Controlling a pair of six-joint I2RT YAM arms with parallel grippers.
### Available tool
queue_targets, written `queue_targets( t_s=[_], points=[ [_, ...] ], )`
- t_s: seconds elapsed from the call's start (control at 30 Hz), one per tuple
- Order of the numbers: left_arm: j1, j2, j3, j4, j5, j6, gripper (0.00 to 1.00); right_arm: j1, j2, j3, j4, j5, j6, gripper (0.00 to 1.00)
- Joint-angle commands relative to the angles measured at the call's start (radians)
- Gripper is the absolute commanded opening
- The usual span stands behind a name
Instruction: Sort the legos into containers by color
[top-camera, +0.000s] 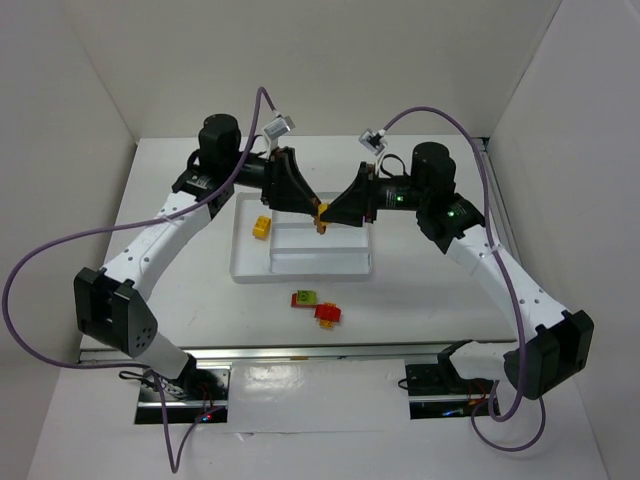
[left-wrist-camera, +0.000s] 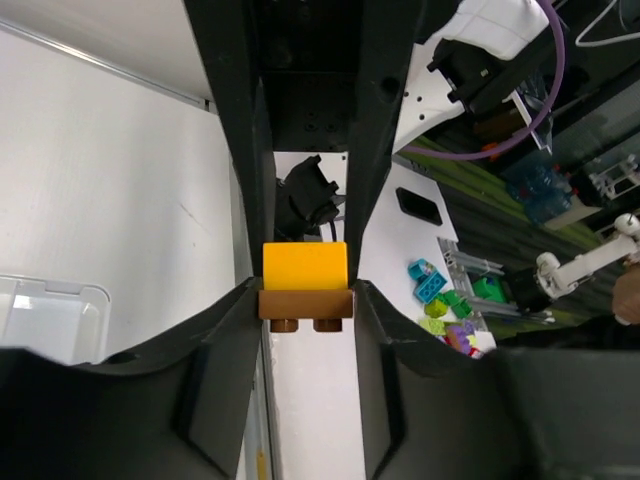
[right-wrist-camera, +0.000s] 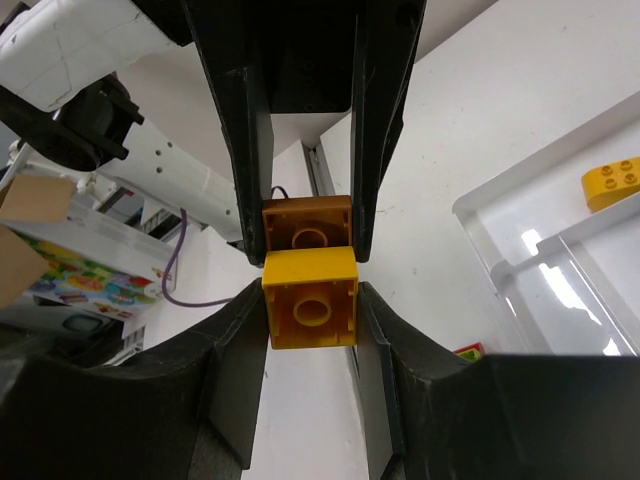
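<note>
The other yellow lego's tray section is below my right gripper and to its left in the top view, so I will lower across to it next and release.
Above the translucent white tray, a stacked pair of legos hangs between both grippers. My left gripper comes in from the left. In the left wrist view its jaws press both sides of the brownish orange lego. My right gripper comes in from the right. It is shut on the yellow lego, which is still joined to the brown one. Another yellow lego lies in the tray's left section.
On the table in front of the tray lie a green-on-red pair and a red-and-yellow pair. White walls enclose the table on three sides. Off the table, the left wrist view shows a heap of coloured bricks.
</note>
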Motion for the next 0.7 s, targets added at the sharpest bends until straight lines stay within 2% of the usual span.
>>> queue_targets(
  t_s=[0.0, 0.03, 0.1, 0.2, 0.23, 0.33, 0.4, 0.57, 0.67],
  points=[
    [-0.018, -0.007, 0.067, -0.023, 0.032, 0.037, 0.47, 0.006, 0.007, -0.001, -0.022, 0.042, -0.030, 0.30],
    [-0.018, 0.002, 0.067, -0.034, 0.021, 0.049, 0.47, 0.006, 0.007, -0.001, -0.022, 0.051, -0.030, 0.30],
    [-0.018, 0.002, 0.076, -0.044, 0.021, 0.059, 0.39, 0.006, 0.007, -0.001, -0.022, 0.051, -0.030, 0.30],
    [-0.018, 0.002, 0.076, -0.072, 0.012, 0.069, 0.25, 0.006, 0.007, -0.001, -0.034, 0.087, -0.039, 0.29],
    [-0.018, 0.002, 0.085, -0.084, 0.012, 0.092, 0.14, 0.006, -0.004, -0.011, -0.045, 0.097, -0.048, 0.27],
    [-0.018, 0.011, 0.110, -0.159, 0.000, 0.129, 0.00, 0.006, -0.024, -0.011, -0.078, 0.180, -0.073, 0.25],
    [-0.018, 0.011, 0.110, -0.173, -0.011, 0.140, 0.00, 0.006, -0.036, -0.021, -0.099, 0.243, -0.082, 0.20],
    [0.030, 0.011, 0.110, -0.198, -0.002, 0.158, 0.00, 0.006, -0.082, -0.060, -0.099, 0.300, -0.073, 0.17],
    [0.056, 0.011, 0.122, -0.236, -0.002, 0.172, 0.00, 0.006, -0.094, -0.069, -0.124, 0.404, -0.064, 0.17]
  ],
)
